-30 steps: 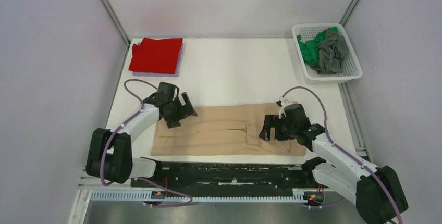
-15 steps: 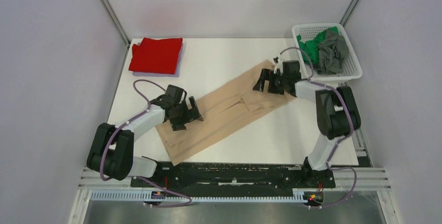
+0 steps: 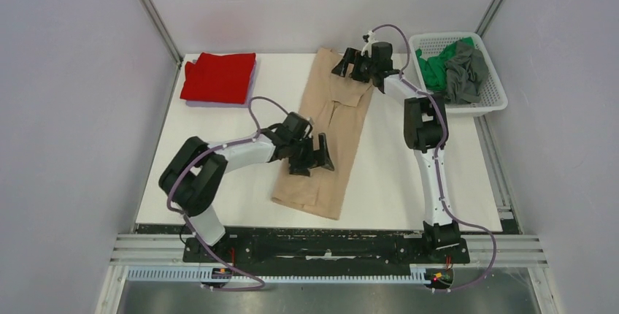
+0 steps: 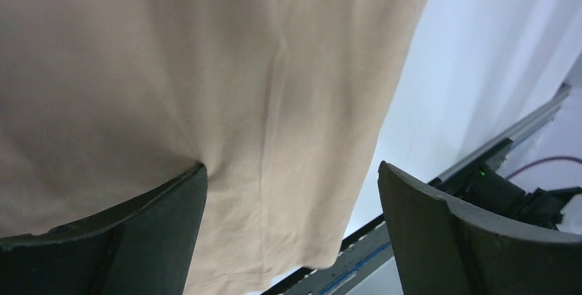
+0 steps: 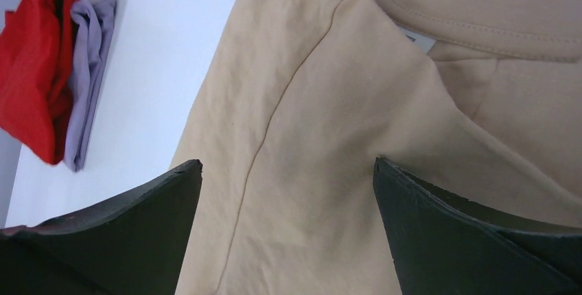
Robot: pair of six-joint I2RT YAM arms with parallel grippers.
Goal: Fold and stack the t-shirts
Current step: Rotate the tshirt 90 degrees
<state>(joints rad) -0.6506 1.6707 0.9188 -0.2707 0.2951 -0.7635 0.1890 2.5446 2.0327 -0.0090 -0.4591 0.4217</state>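
My left gripper lifts next, then moves back and down onto the t-shirt's hem corner away from the basket, since the hem lies nearer the bar.
A beige t-shirt (image 3: 343, 120), folded into a long strip, lies on the white table and runs from the far edge toward the near edge. My left gripper (image 3: 314, 157) rests on its near half, open, with one finger (image 4: 137, 233) denting the cloth (image 4: 206, 68) and the other past the shirt's edge. My right gripper (image 3: 349, 64) sits open on the collar end, with both fingers spread on the cloth (image 5: 309, 103). A folded red t-shirt (image 3: 219, 77) lies at the far left on a lilac one (image 5: 89, 68). Green (image 3: 434, 69) and grey (image 3: 467, 73) t-shirts are crumpled together at the far right.
A white mesh basket (image 3: 490, 102) at the far right corner holds the green and grey shirts. The black rail (image 3: 321, 244) with both arm bases runs along the near edge. Grey walls close in both sides.
The beige shirt has swung from lying across the near edge to running front to back. My right gripper went to the far side with the collar end. The left one slid right.
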